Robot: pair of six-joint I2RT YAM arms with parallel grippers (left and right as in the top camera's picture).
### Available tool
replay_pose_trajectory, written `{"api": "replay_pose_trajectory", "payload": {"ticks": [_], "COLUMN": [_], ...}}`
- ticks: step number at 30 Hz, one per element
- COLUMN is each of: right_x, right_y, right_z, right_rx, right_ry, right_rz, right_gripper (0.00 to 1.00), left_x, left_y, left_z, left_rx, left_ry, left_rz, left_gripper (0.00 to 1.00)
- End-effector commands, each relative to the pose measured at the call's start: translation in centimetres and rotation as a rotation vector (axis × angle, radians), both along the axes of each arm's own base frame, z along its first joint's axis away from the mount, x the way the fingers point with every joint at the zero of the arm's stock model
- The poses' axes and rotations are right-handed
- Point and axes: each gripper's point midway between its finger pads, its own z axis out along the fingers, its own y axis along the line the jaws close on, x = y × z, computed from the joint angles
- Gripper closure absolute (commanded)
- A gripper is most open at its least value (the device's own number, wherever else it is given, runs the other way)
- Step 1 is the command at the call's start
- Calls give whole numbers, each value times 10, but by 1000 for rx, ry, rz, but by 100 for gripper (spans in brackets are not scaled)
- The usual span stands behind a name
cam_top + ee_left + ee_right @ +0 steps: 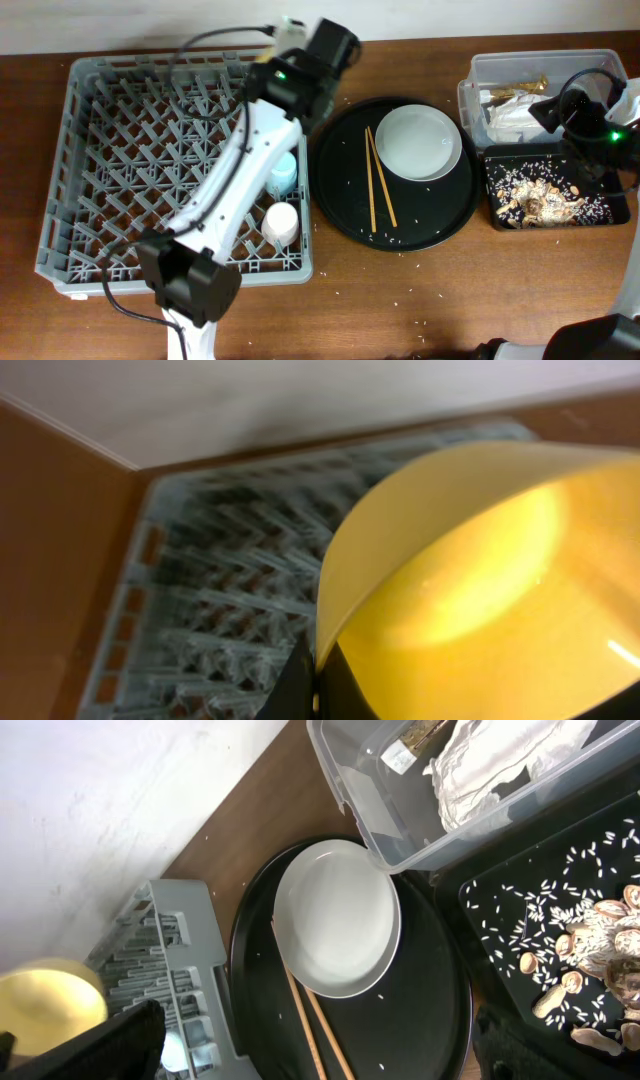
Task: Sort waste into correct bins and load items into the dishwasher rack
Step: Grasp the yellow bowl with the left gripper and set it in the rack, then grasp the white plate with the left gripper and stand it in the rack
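Observation:
The left gripper should next lower the yellow bowl (480, 590) onto the rack's empty far wires below and let go of the bowl's rim, since both cups stand nearer.
My left gripper (316, 695) is shut on the rim of the yellow bowl (480, 590) and holds it above the far right part of the grey dishwasher rack (110, 130). The bowl also shows in the right wrist view (50, 1005). In the overhead view the left gripper (292, 72) hides the bowl. A light-blue cup (284, 175) and a white cup (281, 222) stand in the rack. The grey-white plate (420, 142) and the chopsticks (378, 190) lie on the round black tray (340, 200). My right gripper (320, 1055) is open and empty above the bins.
The clear tub (478, 95) at the back right holds the white napkin (510, 118) and the gold wrapper (516, 90). The shallow black tray (495, 170) in front of it holds food scraps and rice (545, 200). Rice crumbs lie scattered on the round tray and table.

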Motion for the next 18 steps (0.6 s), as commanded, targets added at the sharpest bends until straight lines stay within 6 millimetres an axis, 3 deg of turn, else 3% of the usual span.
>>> {"api": "replay_pose_trajectory", "payload": {"ticks": [1, 4, 6, 9, 12, 15, 16, 17, 18], "right_x": [0, 0, 0, 0, 0, 0, 0, 0, 0], "right_y": [-3, -3, -3, -4, -3, -4, -3, -4, -3], "right_z": [-3, -3, -3, -3, -3, -3, -3, -3, -3], "right_rx": [-10, -10, -10, -10, -10, -10, -10, -10, -10], "right_ry": [9, 8, 8, 9, 9, 9, 9, 9, 9], "right_rz": [-8, -8, -8, -8, -8, -8, -8, -8, -8], "right_gripper": [2, 2, 1, 1, 2, 2, 2, 1, 2], "left_x": [28, 51, 62, 63, 65, 54, 50, 45, 42], "left_y": [45, 44, 40, 44, 41, 14, 7, -3, -11], "left_z": [-7, -36, -71, -94, -109, -135, -139, -142, -142], "left_rx": [154, 245, 289, 413, 391, 320, 312, 323, 316], "left_ry": [-133, -214, -191, -182, -144, -11, 15, 51, 81], "left_rz": [211, 288, 291, 317, 295, 190, 166, 125, 89], "left_gripper": [99, 99, 99, 99, 99, 99, 80, 55, 52]}}
